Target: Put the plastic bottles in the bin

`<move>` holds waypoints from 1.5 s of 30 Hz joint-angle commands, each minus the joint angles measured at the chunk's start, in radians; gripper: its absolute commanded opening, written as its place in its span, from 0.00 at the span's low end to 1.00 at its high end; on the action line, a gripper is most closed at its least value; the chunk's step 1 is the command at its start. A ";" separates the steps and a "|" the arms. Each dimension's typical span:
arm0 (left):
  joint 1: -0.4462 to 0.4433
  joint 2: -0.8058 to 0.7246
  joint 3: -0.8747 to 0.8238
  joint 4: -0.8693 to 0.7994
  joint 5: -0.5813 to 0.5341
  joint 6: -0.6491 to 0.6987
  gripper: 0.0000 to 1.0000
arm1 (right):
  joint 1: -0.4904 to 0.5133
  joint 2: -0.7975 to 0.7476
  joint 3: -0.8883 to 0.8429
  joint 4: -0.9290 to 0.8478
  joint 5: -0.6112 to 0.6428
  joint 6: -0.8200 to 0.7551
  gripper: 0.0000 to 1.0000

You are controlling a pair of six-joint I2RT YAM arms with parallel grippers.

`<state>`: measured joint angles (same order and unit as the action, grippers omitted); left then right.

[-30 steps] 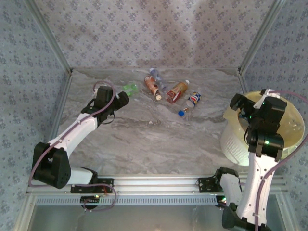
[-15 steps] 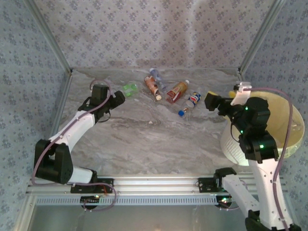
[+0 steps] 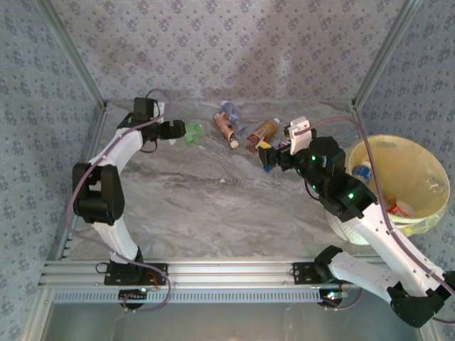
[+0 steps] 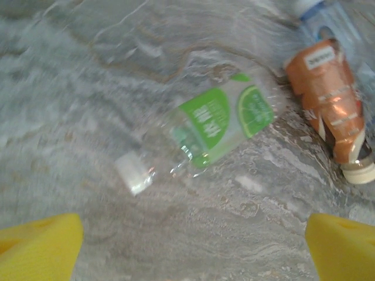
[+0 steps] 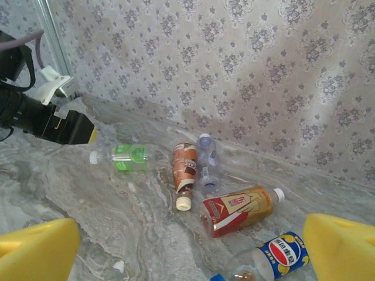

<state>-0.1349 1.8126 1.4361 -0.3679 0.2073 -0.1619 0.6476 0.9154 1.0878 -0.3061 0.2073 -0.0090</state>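
Note:
The green-labelled bottle lies at an angle below my left gripper, which next turns along the bottle's length and lowers astride the label's cap-side end point(image 3: 190, 133) point(image 4: 192, 132).
Five plastic bottles lie at the back of the marble table. The green-labelled bottle point(image 3: 192, 131) point(image 4: 205, 132) point(image 5: 126, 157) is just ahead of my open left gripper point(image 3: 178, 130) point(image 4: 193, 246), untouched. To its right are the crushed orange bottle point(image 3: 225, 128) point(image 5: 184, 170), a clear bluish bottle point(image 3: 231, 111) point(image 5: 208, 161) and a red-and-gold bottle point(image 3: 261, 133) point(image 5: 237, 209). The blue-labelled bottle point(image 5: 275, 257) lies right in front of my open, empty right gripper point(image 3: 272, 154) point(image 5: 187, 246). The pale-yellow bin point(image 3: 394, 138) stands at the right with bottles inside.
Patterned walls and metal frame posts point(image 3: 371, 67) close in the table on three sides. The left arm point(image 3: 106, 185) stretches along the left edge. A small white scrap point(image 3: 222, 182) lies mid-table. Bare marble point(image 3: 213, 213) spreads in front of the bottles.
My right arm has swung from over the bin leftward toward the blue-labelled bottle. My left arm has stretched farther back, up to the green-labelled bottle.

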 commanded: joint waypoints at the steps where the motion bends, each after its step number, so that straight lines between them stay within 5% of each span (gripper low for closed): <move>1: 0.001 0.060 0.079 -0.059 0.066 0.260 0.98 | 0.008 -0.012 -0.021 0.060 0.053 -0.026 1.00; 9: -0.001 0.210 0.156 0.019 0.077 0.630 0.98 | 0.019 -0.014 -0.020 0.032 0.015 -0.048 1.00; 16: -0.009 0.305 0.217 0.000 0.079 0.800 0.98 | 0.026 -0.008 -0.015 -0.001 0.045 -0.019 1.00; 36: -0.052 0.480 0.379 -0.025 0.058 0.826 0.69 | 0.025 -0.037 -0.058 0.035 0.133 -0.016 1.00; 45: -0.070 0.243 0.023 0.309 -0.017 0.632 0.55 | 0.024 -0.041 -0.077 0.039 0.117 0.009 1.00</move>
<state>-0.1902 2.1597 1.5509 -0.2020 0.2142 0.5430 0.6666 0.8879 1.0256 -0.2913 0.3187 -0.0257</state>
